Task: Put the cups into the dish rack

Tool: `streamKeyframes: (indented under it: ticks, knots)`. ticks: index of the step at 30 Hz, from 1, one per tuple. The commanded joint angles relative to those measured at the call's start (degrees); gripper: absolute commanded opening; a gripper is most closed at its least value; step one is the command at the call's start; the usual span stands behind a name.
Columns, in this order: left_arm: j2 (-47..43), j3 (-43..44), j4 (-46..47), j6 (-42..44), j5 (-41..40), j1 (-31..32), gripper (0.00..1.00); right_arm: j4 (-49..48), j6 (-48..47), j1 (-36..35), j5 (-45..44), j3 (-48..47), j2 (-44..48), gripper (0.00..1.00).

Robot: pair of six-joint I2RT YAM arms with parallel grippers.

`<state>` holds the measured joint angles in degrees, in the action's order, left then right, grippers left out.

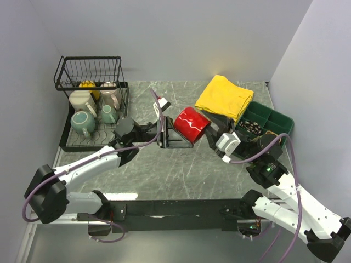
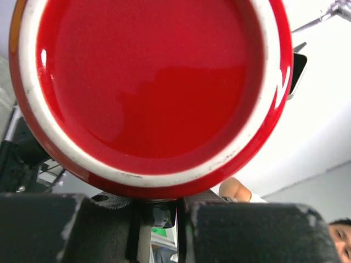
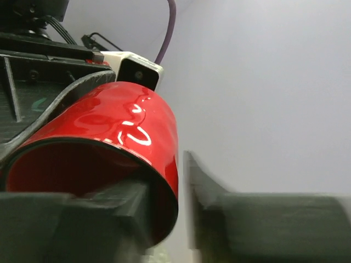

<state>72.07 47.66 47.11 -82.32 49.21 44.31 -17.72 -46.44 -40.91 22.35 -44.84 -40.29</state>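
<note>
The red mug (image 1: 192, 124) should go in the rack's free near corner (image 1: 106, 136), which is to its left in the top view. My left gripper needs to swing over and down next and release it there.
The red mug (image 1: 192, 124) hangs on its side above the table's middle, between both grippers. My left gripper (image 1: 174, 137) is narrowly closed under the mug's base; in the left wrist view the red base (image 2: 153, 87) fills the frame above the gripper (image 2: 164, 227). My right gripper (image 1: 211, 130) is at the mug's mouth. In the right wrist view the gripper (image 3: 170, 219) has one finger inside the mug (image 3: 126, 131), and the other finger (image 3: 203, 197) stands off the wall with a gap. The black dish rack (image 1: 88, 68) at the far left holds the cream (image 1: 82, 100), yellow (image 1: 88, 86), pinkish-beige (image 1: 111, 96), grey-green (image 1: 82, 123) and small teal (image 1: 108, 114) mugs.
A yellow cloth (image 1: 225, 97) lies at the back, right of centre. A green compartment tray (image 1: 269, 119) stands beside it, close behind the right arm. Grey walls close in on the left, back and right.
</note>
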Motion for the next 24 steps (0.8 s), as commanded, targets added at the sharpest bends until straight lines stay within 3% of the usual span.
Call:
streamKeyframes:
  ticks: [1,2,3,5,11,14,18,19,22,24]
  knots:
    - [-4.4,-1.2,5.1,1.4,-1.1,-2.9,0.01,-0.2,-0.9,-0.1,-0.2,-0.5,1.5,0.54]
    - [-5.1,-2.1,5.6,1.0,-1.3,-3.2,0.01,-0.1,-0.8,-0.1,-0.4,-0.4,1.5,0.62]
    - [-5.6,-2.7,5.9,0.9,-1.6,-3.5,0.01,0.0,-0.7,-0.1,-0.6,-0.3,1.5,0.80]
    - [-7.2,-4.4,6.4,0.3,-2.3,-4.6,0.01,0.7,-0.7,-0.1,-1.1,-0.2,1.6,1.00]
    - [-13.4,-10.5,5.1,0.0,-3.8,-10.6,0.01,6.0,0.5,-0.1,-2.7,0.1,3.6,1.00]
    - [-18.4,-14.6,0.0,1.4,-4.5,-16.1,0.01,11.3,5.7,-0.1,-9.2,-1.6,3.4,1.00]
    - [-25.7,-16.6,-17.2,9.1,-4.9,-25.4,0.01,28.4,7.9,0.1,-14.9,-7.3,0.4,1.00]
    - [-27.0,-16.3,-25.3,13.5,-4.9,-29.8,0.01,30.0,8.0,0.3,-15.6,-7.3,0.3,1.00]
    - [-29.3,-15.9,-36.1,20.1,-2.7,-39.3,0.01,35.4,9.9,1.8,-14.4,-6.6,0.5,1.00]
    - [-29.1,-16.4,-38.6,22.3,-1.2,-44.0,0.01,37.0,10.8,3.5,-13.4,-5.7,1.0,1.00]
